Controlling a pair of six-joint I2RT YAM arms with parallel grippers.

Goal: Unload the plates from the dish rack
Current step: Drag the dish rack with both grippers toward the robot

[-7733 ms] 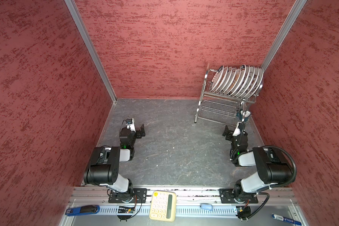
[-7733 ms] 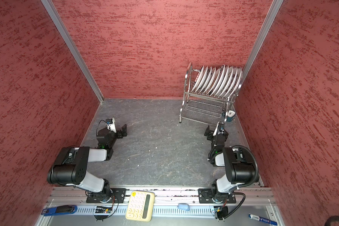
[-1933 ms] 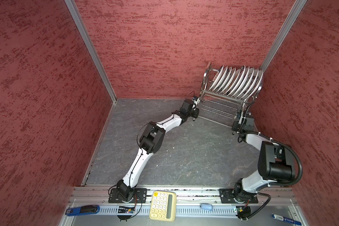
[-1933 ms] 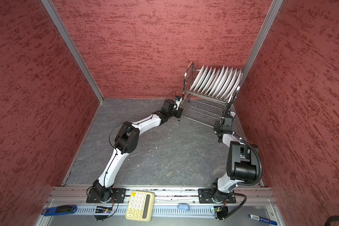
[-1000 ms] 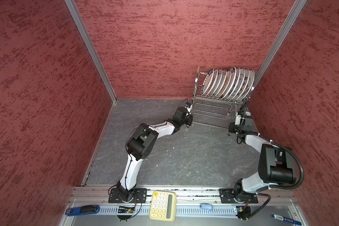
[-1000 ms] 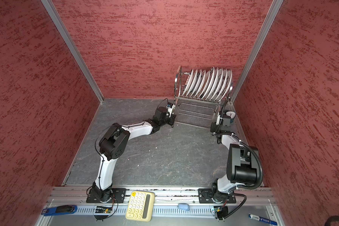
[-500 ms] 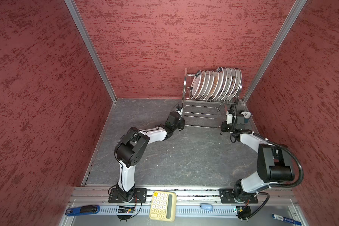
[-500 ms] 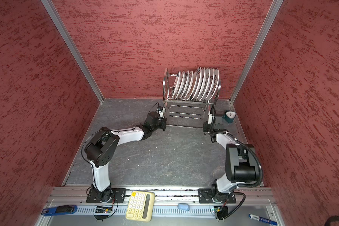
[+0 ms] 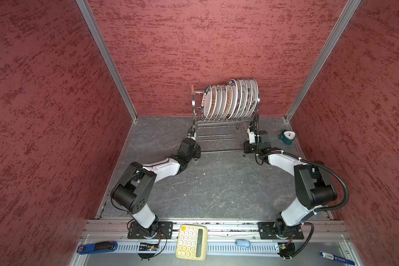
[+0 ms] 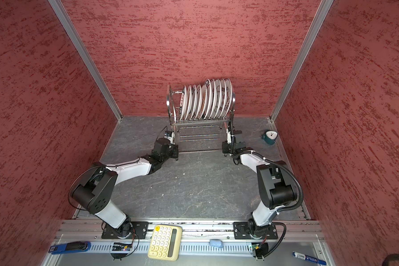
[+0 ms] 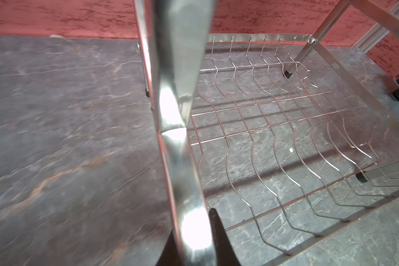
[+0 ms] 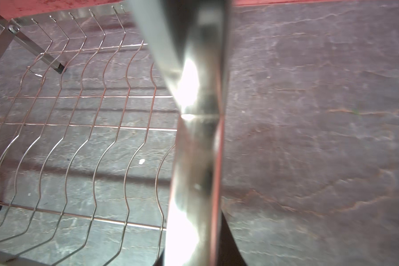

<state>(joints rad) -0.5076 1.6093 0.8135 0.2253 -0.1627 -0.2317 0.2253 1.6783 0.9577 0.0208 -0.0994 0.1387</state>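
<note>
The floor between both grippers is beside the rack's held leg, toward the left gripper. My right gripper should next slide that leg away from the alarm clock and let go of it.
The dish rack point(image 9: 219, 138) point(image 10: 198, 135) stands at the back of the grey floor, near the middle of the rear wall. Several white plates point(image 9: 230, 101) point(image 10: 205, 101) stand on edge in its top shelf. My left gripper point(image 9: 195, 141) point(image 10: 173, 141) is shut on the rack's front left leg, whose shiny tube point(image 11: 180, 138) runs between the dark fingers point(image 11: 218, 230). My right gripper point(image 9: 251, 140) point(image 10: 228, 139) is shut on the front right leg, and that tube point(image 12: 198, 149) fills its jaws too. The lower wire shelf point(image 11: 274, 129) point(image 12: 78, 124) is bare.
A teal alarm clock point(image 9: 287, 136) point(image 10: 270, 136) sits on the floor right of the rack, close to the right wall. Red walls close in the back and both sides. A yellow calculator point(image 9: 191, 241) lies on the front rail.
The rack with its plates has slid left from the back right corner toward the middle, both grippers moving with it. The alarm clock now stands uncovered on its right.
</note>
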